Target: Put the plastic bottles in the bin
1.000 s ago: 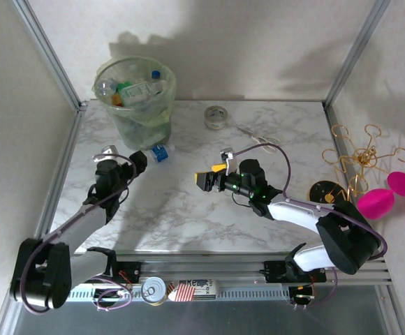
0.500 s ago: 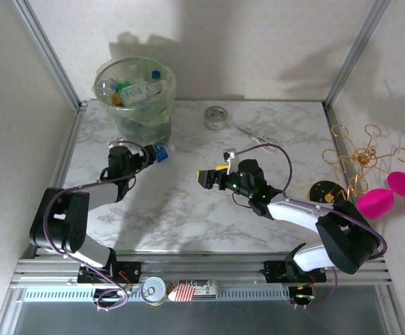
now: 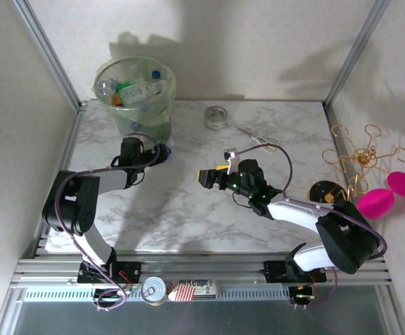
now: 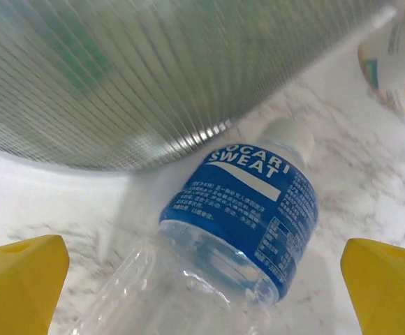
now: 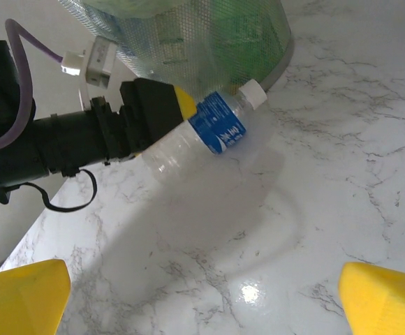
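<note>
My left gripper moves down onto the bottle's clear body beside the blue label next, then closes.
A clear plastic bottle (image 4: 244, 202) with a blue label and a white cap (image 4: 286, 134) lies on its side on the marble table, its cap against the foot of the pale green bin (image 3: 134, 98). My left gripper (image 3: 155, 155) is open, with its yellow fingertips (image 4: 21, 279) on either side of the bottle's clear body and a gap on both sides. The right wrist view shows the same bottle (image 5: 209, 132) sticking out of the left gripper towards the bin (image 5: 188, 35). Several more bottles (image 3: 136, 89) are inside the bin. My right gripper (image 3: 206, 179) hangs open over bare marble at mid-table.
A grey tape roll (image 3: 216, 116) and scissors (image 3: 258, 141) lie at the back of the table. A gold wire stand (image 3: 359, 157) and pink pieces (image 3: 384, 199) are off the right edge. A can (image 3: 153, 289) sits on the front rail.
My left arm has swung forward and right towards the bin, bringing its open gripper around the lying bottle. The right arm has not moved.
</note>
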### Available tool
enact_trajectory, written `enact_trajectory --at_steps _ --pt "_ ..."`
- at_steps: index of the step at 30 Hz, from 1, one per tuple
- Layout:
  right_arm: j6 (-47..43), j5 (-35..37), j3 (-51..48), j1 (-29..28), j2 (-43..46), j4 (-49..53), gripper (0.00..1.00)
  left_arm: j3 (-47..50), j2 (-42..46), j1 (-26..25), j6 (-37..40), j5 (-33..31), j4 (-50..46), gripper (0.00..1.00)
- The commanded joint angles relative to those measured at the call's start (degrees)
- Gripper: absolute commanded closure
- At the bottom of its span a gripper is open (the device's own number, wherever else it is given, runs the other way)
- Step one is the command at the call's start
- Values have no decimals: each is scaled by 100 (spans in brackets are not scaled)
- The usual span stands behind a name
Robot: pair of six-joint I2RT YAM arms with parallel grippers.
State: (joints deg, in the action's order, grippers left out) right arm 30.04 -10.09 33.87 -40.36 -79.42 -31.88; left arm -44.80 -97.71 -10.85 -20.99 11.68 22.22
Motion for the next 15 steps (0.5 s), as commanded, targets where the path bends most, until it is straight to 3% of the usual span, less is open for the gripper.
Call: enact_trajectory --at_steps 1,8,15 --pt "89 79 69 31 18 -73 1 -58 98 -215 -41 52 -496 0" --pt "82 29 68 28 -20 -117 1 -319 -91 -395 29 -236 -929 1" --pt "63 127 -25 28 99 -81 1 -1085 -664 -633 351 -510 -1781 12"
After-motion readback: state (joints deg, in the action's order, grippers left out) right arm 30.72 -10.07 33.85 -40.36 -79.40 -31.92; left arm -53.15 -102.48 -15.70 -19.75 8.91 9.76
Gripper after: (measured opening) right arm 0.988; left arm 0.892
